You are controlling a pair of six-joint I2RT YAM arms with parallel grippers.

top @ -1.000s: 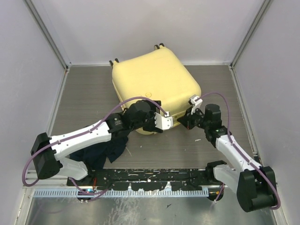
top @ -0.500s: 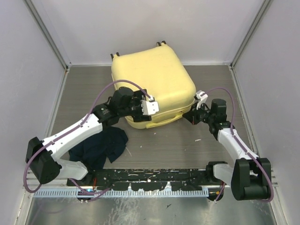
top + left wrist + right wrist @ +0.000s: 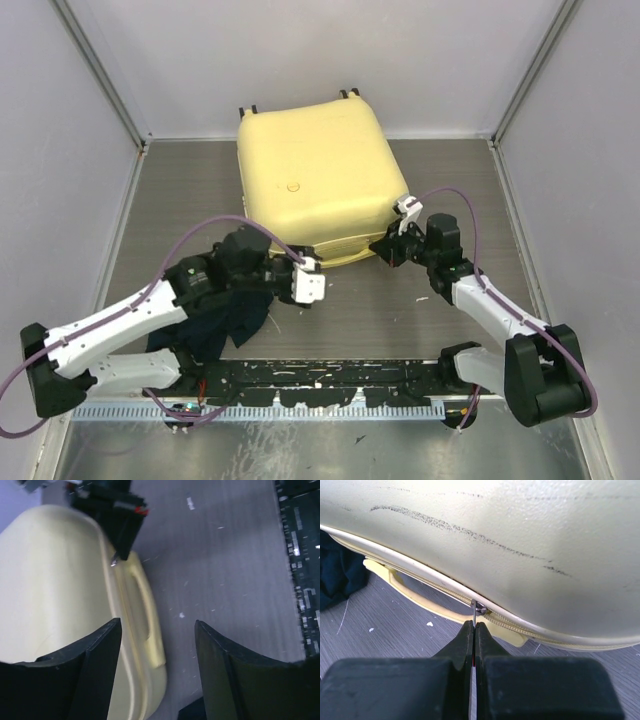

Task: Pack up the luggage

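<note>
I will next pull the zipper pull (image 3: 478,608) with my right gripper to the right in the top view, around the luggage's near corner (image 3: 615,642), and let go, because the seam of the luggage goes on there.
The luggage (image 3: 315,170) lies with its lid down at the back middle of the table, pale yellow, its wheels toward the rear wall. Its yellow handle (image 3: 145,615) faces the arms. My right gripper (image 3: 388,247) is at the front right corner, shut on the metal zipper pull (image 3: 478,608) along the seam of the luggage (image 3: 520,530). My left gripper (image 3: 308,283) hovers just off the front edge, open, with the handle and bare table showing between its fingers (image 3: 95,665) and nothing held.
A dark blue garment (image 3: 215,315) lies crumpled on the table under the left arm, outside the suitcase. Grey walls close in both sides and the back. A black rail (image 3: 320,380) runs along the near edge.
The left gripper has drawn back from the suitcase's front edge toward the near side and narrowed its jaws. The right gripper has stayed about where it was, still shut on the zipper pull.
</note>
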